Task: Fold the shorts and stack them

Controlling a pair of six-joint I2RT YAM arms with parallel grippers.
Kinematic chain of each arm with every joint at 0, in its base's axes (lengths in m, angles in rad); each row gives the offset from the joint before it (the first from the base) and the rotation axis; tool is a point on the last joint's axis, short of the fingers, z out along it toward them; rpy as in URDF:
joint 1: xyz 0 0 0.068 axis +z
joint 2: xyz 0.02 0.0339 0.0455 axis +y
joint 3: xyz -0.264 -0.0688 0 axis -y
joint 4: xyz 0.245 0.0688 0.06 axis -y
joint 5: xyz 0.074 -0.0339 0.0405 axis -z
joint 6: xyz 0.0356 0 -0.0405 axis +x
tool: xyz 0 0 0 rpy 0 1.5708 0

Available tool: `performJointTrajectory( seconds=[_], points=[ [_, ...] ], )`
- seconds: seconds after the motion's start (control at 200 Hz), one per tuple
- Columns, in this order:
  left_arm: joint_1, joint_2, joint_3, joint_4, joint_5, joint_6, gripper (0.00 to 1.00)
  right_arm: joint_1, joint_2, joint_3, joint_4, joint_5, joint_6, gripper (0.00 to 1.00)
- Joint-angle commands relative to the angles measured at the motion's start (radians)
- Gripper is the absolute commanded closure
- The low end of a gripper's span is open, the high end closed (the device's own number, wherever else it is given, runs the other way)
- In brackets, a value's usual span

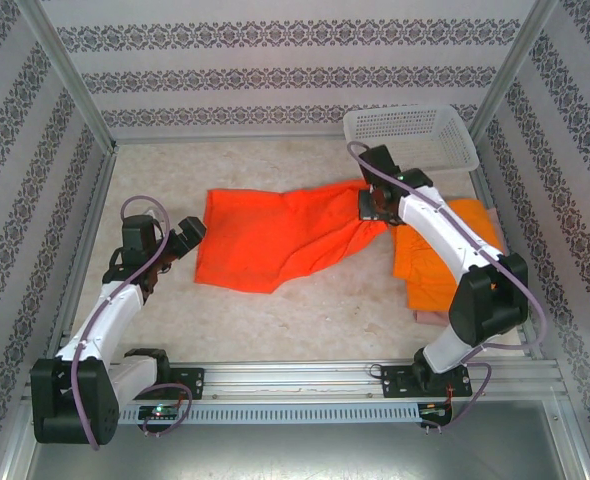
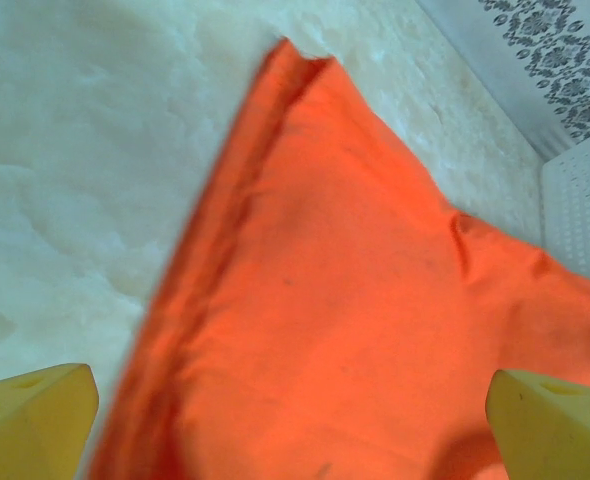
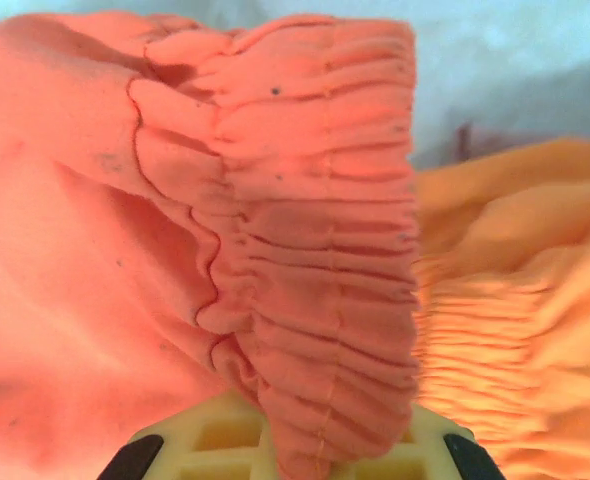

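Observation:
The spread shorts are unfolded along their length, so my right gripper needs to carry the waistband over the cloth toward the hem, then release it.
Bright orange shorts (image 1: 275, 235) lie spread across the middle of the table, their gathered waist (image 3: 315, 230) bunched at the right end. My right gripper (image 1: 375, 205) is shut on that waistband, with the cloth pinched between its fingers (image 3: 215, 435). A lighter orange pair of shorts (image 1: 445, 255) lies on the table to the right, under the right arm, and appears beside the gripped waist (image 3: 515, 290). My left gripper (image 1: 180, 240) hovers at the left hem of the spread shorts (image 2: 355, 300), open, its yellow fingertips (image 2: 35, 420) wide apart over the cloth.
A white plastic mesh basket (image 1: 410, 135) stands at the back right corner. Patterned walls close the table in on three sides, and a metal rail (image 1: 295, 375) runs along the near edge.

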Motion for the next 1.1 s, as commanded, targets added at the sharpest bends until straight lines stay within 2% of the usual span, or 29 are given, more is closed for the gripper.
performJointTrajectory(
  seconds=[0.0,0.18,0.375,0.5,0.579,0.634,0.659,0.689,0.769,0.834,0.919,0.969,1.094],
  points=[
    [0.012,-0.001,0.016,-0.026,0.018,0.006,0.0,0.018,0.045,0.154,-0.251,0.17,-0.074,1.0],
    [0.013,0.013,-0.01,0.007,0.04,-0.011,0.0,0.119,0.176,0.409,-0.405,0.273,-0.059,1.0],
    [0.013,0.032,-0.037,0.037,0.057,-0.023,0.0,0.264,0.42,0.755,-0.58,0.259,0.024,1.0],
    [0.013,0.037,-0.045,0.049,0.062,-0.027,0.0,0.337,0.606,1.016,-0.651,0.133,0.125,1.0],
    [0.014,0.039,-0.048,0.059,0.069,-0.031,0.0,0.381,0.698,1.113,-0.611,0.024,0.166,0.96],
    [0.015,0.041,-0.048,0.062,0.073,-0.035,0.0,0.405,0.749,1.148,-0.545,-0.101,0.187,0.92],
    [0.015,0.039,-0.048,0.065,0.077,-0.038,0.0,0.412,0.766,1.15,-0.502,-0.171,0.199,0.89],
    [0.015,0.036,-0.048,0.068,0.079,-0.041,0.0,0.419,0.781,1.145,-0.449,-0.258,0.218,0.81],
    [0.015,0.019,-0.043,0.08,0.098,-0.05,0.0,0.421,0.781,1.106,-0.304,-0.512,0.273,0.46],
    [0.017,-0.004,-0.027,0.087,0.141,-0.069,0.0,0.417,0.726,1.032,-0.191,-0.634,0.297,0.35],
    [0.017,-0.039,-0.002,0.104,0.185,-0.106,0.0,0.405,0.583,0.861,-0.039,-0.646,0.292,0.24],
    [0.017,-0.052,0.014,0.113,0.203,-0.128,0.0,0.383,0.483,0.699,0.076,-0.627,0.308,0.17],
    [-0.013,-0.027,0.039,0.181,0.226,-0.202,0.0,0.274,0.255,0.284,0.314,-0.585,0.397,0.12]
  ],
)
